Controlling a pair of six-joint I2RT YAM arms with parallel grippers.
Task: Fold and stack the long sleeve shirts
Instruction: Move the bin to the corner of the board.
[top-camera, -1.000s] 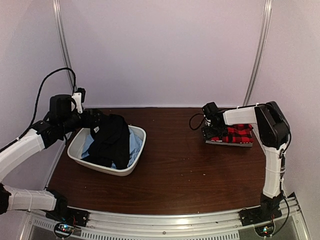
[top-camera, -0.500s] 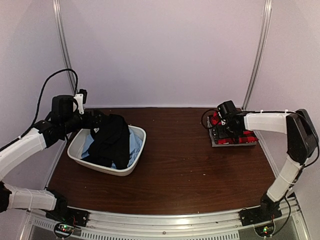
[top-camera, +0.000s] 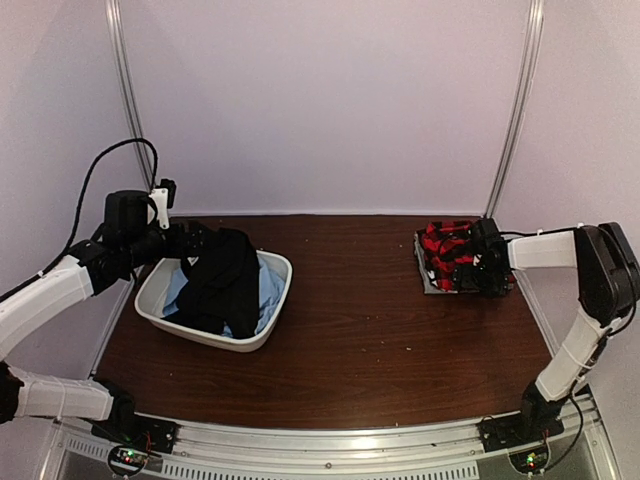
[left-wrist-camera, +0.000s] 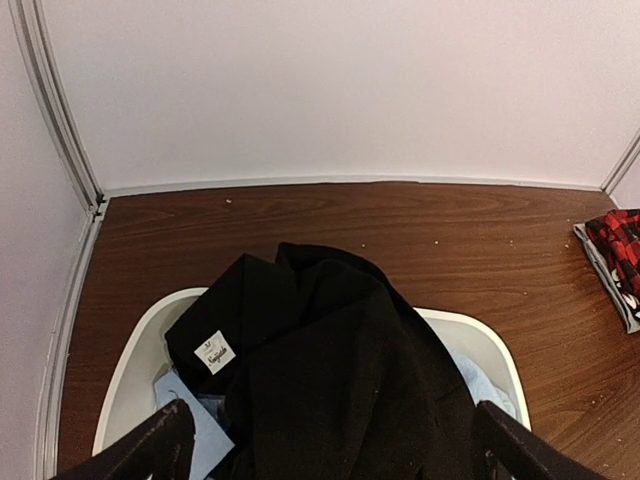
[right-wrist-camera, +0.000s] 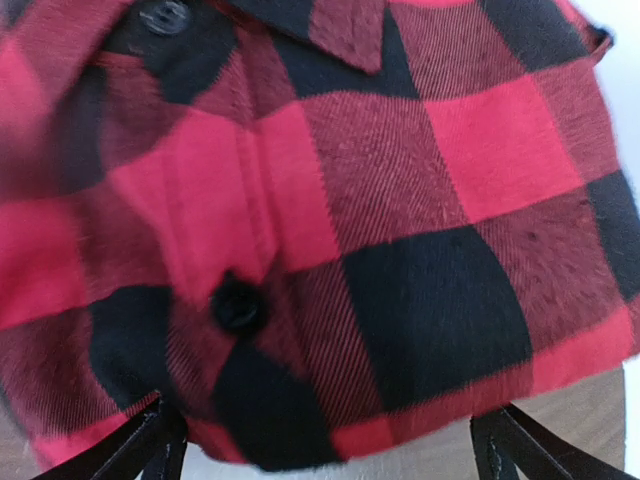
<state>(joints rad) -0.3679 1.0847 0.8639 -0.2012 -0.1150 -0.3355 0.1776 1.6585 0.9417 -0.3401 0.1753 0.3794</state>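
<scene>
My left gripper should next go down to the right in the top view, onto the black shirt's heaped middle (top-camera: 213, 281) (left-wrist-camera: 328, 440), which lies below it on that side.
The black shirt (top-camera: 222, 280) lies heaped in a white basin (top-camera: 150, 302) at the left, on top of a light blue shirt (top-camera: 268, 292). My left gripper (top-camera: 195, 243) hovers at the basin's far left rim, open and wide. In the left wrist view the black shirt (left-wrist-camera: 330, 360) shows its white neck label (left-wrist-camera: 212, 352), with the light blue shirt (left-wrist-camera: 195, 428) under it. The folded red-and-black plaid shirt (top-camera: 445, 250) rests on a folded grey shirt (top-camera: 430, 286) at the right. My right gripper (top-camera: 480, 262) is open just above it; the plaid shirt (right-wrist-camera: 400, 200) fills its wrist view.
The basin's rim (left-wrist-camera: 135, 350) curves round the shirts. The plaid shirt's corner (left-wrist-camera: 620, 240) shows at the far right of the left wrist view. Brown tabletop (top-camera: 370, 320) stretches between basin and grey shirt. White walls stand close behind and on both sides.
My right arm has swung out to the right and its gripper has moved rightwards across the plaid shirt, from its left edge to its right side. The left arm has barely moved.
</scene>
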